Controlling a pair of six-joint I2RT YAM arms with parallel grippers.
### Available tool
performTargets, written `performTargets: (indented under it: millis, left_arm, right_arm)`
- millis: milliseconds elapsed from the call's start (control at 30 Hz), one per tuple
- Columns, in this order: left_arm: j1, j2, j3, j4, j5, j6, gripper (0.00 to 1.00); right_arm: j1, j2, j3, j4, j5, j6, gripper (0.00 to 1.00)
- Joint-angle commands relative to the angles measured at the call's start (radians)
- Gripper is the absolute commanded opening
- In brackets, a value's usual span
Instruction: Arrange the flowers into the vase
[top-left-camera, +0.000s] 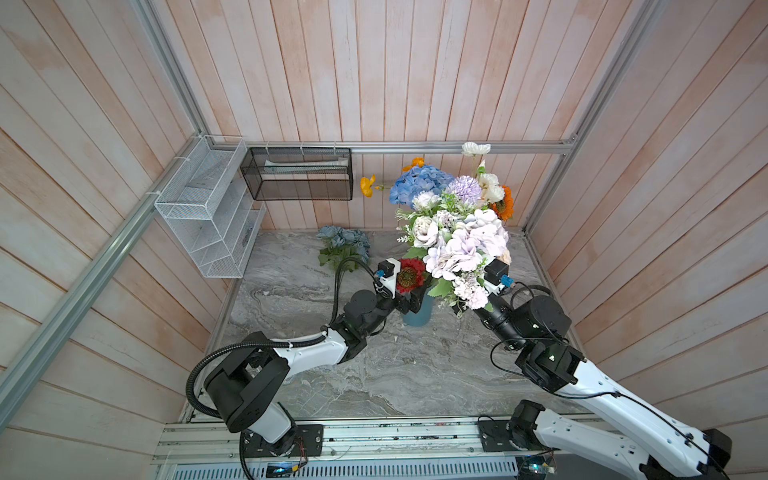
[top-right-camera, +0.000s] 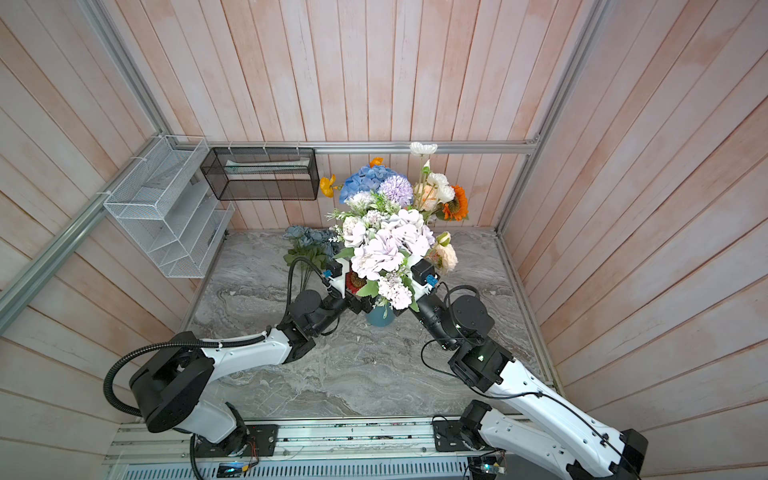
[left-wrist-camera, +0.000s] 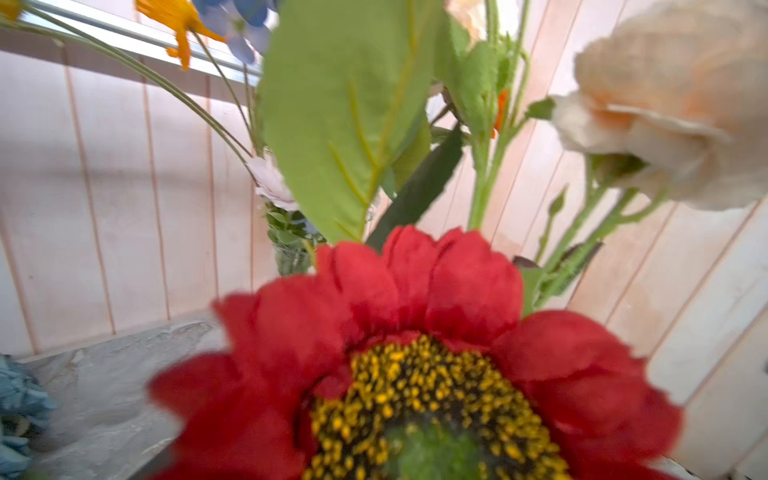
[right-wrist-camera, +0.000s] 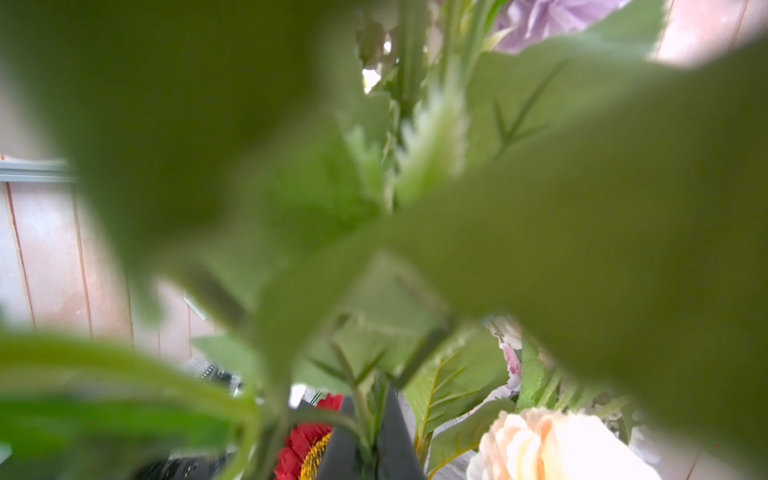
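The lilac blooms are still high, so I will move my right gripper down toward the blue vase (top-left-camera: 417, 316) below it and let go of the thin green stem there.
A blue vase (top-left-camera: 417, 316) (top-right-camera: 380, 319) stands mid-table, filled with flowers (top-left-camera: 457, 224) (top-right-camera: 390, 232): blue, cream, peach and orange blooms, with a lilac bunch still held above it by my right gripper. A red sunflower (top-left-camera: 410, 275) (left-wrist-camera: 415, 353) sits low at the vase's left side and hides my left jaws in the left wrist view. My left gripper (top-left-camera: 409, 300) (top-right-camera: 360, 302) is shut beside the vase mouth, on the stem just under that sunflower. My right gripper (right-wrist-camera: 371, 415) is shut on a green flower stem (right-wrist-camera: 370, 444); blooms hide it in both top views. A dusty-blue bunch (top-left-camera: 345, 245) (top-right-camera: 309, 243) lies on the table at the back.
A white wire rack (top-left-camera: 208, 208) and a black mesh basket (top-left-camera: 297, 174) hang on the back-left walls. The marble table (top-left-camera: 374, 374) is boxed in by plank walls and an aluminium frame (top-left-camera: 457, 146). Both arm bases sit on the front rail (top-left-camera: 374, 436).
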Motion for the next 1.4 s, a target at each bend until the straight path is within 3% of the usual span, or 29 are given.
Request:
performTargets:
  millis: [0,233,500,667,933,1367]
  left_arm:
    - [0.028,-0.004,0.03,0.032,-0.028,0.021,1.0]
    - [0.06,0.003,0.053,0.02,-0.034,0.038,1.0]
    - [0.082,0.005,0.07,-0.005,-0.056,0.025,1.0]
    - [0.096,0.004,0.068,-0.007,-0.048,0.018,1.0]
    - [0.1,-0.001,0.059,-0.007,-0.038,0.013,1.0]
    - [0.1,-0.014,0.045,-0.01,-0.034,0.014,1.0]
  right_arm:
    - [-0.006,0.002,-0.02,0.075,-0.033,-0.029,0.0]
    - [-0.028,0.095,-0.03,0.162,-0.119,-0.046,0.0]
    - [-0.16,0.197,-0.125,0.429,-0.266,0.029,0.0]
    - [-0.172,0.249,-0.151,0.531,-0.305,0.008,0.0]
    - [-0.175,0.323,-0.144,0.565,-0.298,-0.003,0.0]
    - [-0.205,0.416,-0.252,0.691,-0.269,0.078,0.0]
